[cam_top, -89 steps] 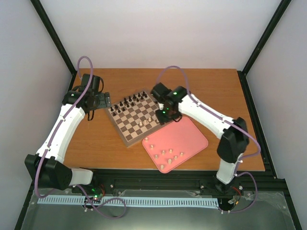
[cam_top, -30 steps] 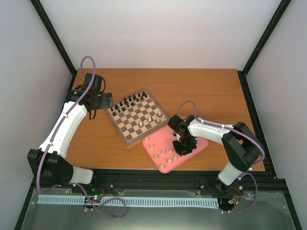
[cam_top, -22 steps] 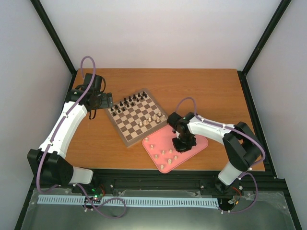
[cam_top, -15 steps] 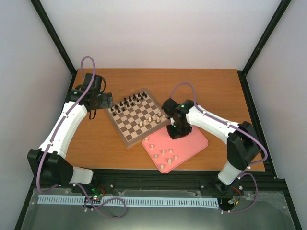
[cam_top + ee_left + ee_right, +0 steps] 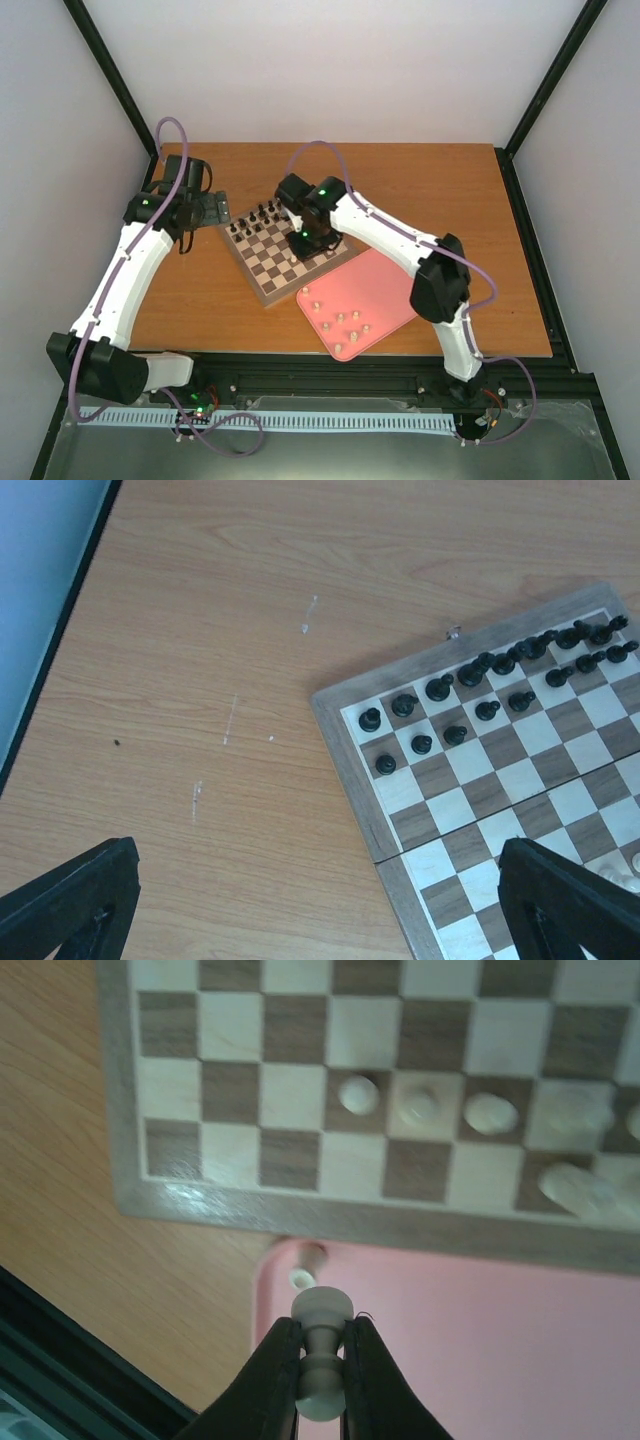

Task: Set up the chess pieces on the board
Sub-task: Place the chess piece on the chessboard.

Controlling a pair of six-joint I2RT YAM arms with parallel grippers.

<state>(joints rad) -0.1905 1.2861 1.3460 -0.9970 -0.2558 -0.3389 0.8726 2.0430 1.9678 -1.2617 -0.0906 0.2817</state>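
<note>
The pawn row ends at the light square (image 5: pixel 281 268) (image 5: pixel 293 1096) next to the end pawn, so I need to move my right gripper to the left in the top view and down onto it next.
The board (image 5: pixel 262 272) lies left of centre on the table, with dark pieces (image 5: pixel 266 213) along its far side. Several pale chess pieces (image 5: pixel 352 319) lie on the pink tray (image 5: pixel 390 285). My right gripper (image 5: pixel 304 240) hovers over the board's near-right part. In the right wrist view it (image 5: pixel 322 1345) is shut on a pale pawn (image 5: pixel 321 1309), above the seam between board (image 5: pixel 300 1020) and tray. A few pale pieces (image 5: pixel 420 1105) stand on the board's near rows. My left gripper (image 5: pixel 320 920) is open and empty, over the table beside the board's left corner (image 5: pixel 345 780).
The pink tray (image 5: pixel 480 1340) touches the board's near-right edge, and one small pale piece (image 5: pixel 304 1277) lies in its corner. Black frame posts and white walls enclose the table. Bare wood (image 5: pixel 430 190) lies behind and right of the board.
My right gripper closed on a pale pawn on the tray, lifted it, and carried it up and left over the board. The left arm shifted only slightly.
</note>
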